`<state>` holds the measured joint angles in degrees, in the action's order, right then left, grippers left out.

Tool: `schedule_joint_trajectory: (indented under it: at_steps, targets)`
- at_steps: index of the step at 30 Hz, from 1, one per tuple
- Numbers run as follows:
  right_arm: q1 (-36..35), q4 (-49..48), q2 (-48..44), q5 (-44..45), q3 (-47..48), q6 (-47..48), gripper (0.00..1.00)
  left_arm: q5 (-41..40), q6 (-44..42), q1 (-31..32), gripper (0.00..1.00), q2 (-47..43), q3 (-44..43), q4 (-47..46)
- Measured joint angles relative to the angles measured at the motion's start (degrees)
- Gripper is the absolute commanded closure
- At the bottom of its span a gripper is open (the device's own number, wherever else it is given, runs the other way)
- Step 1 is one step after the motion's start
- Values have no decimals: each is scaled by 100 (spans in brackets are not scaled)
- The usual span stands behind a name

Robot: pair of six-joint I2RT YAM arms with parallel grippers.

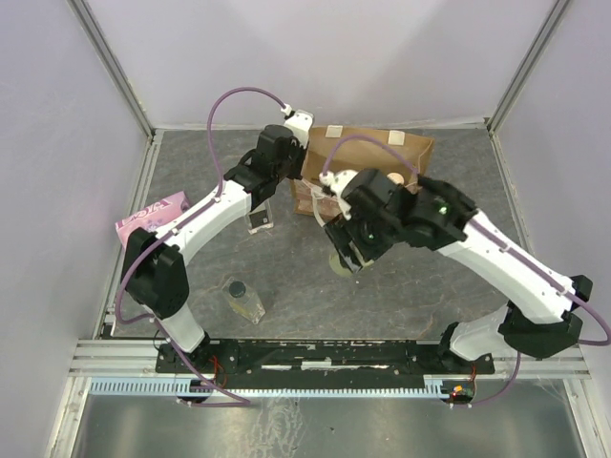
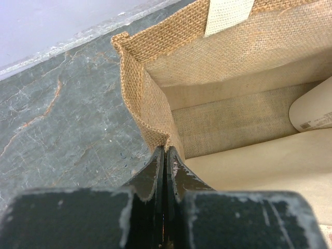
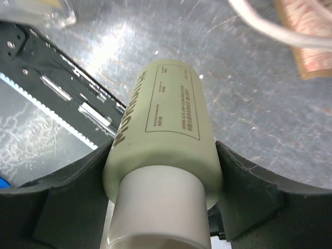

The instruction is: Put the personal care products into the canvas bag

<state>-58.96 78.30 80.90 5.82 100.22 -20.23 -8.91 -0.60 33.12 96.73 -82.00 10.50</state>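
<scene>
Next, my right gripper moves outward over the bag's near rim, lowers inside the bag and releases the yellow-green bottle, since there's room beside the cream bottle.
The canvas bag stands at the back middle of the table. My left gripper is shut on its near left rim corner. A cream cylindrical bottle stands inside the bag. My right gripper is shut on the pale yellow-green bottle, gripping it just below its white cap, above the table in front of the bag. One clear squarish bottle stands by the left arm. Another clear bottle with a dark cap lies near the front left.
A flat pink packet lies at the left table edge. The bag's cream handle and patterned front panel show near the right gripper. The metal rail runs along the near edge. Enclosure walls stand on three sides.
</scene>
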Motion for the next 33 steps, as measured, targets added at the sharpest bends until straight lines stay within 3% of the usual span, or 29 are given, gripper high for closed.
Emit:
schedule_joint_trajectory:
  at_steps: [8,17,22,33]
  targets:
    - [778,656,664,402,2131,457,100,0,0,0,97,-33,63,-81]
    - [2026,531,2363,352,3650,1307,100,2,-4,0,97,-42,63,-50]
    - [2411,107,2966,72,3635,1521,100,9,-4,0,97,-42,28,13]
    - [3086,-1058,3418,-289,2293,1657,100,168,-2,0,97,-35,-245,367]
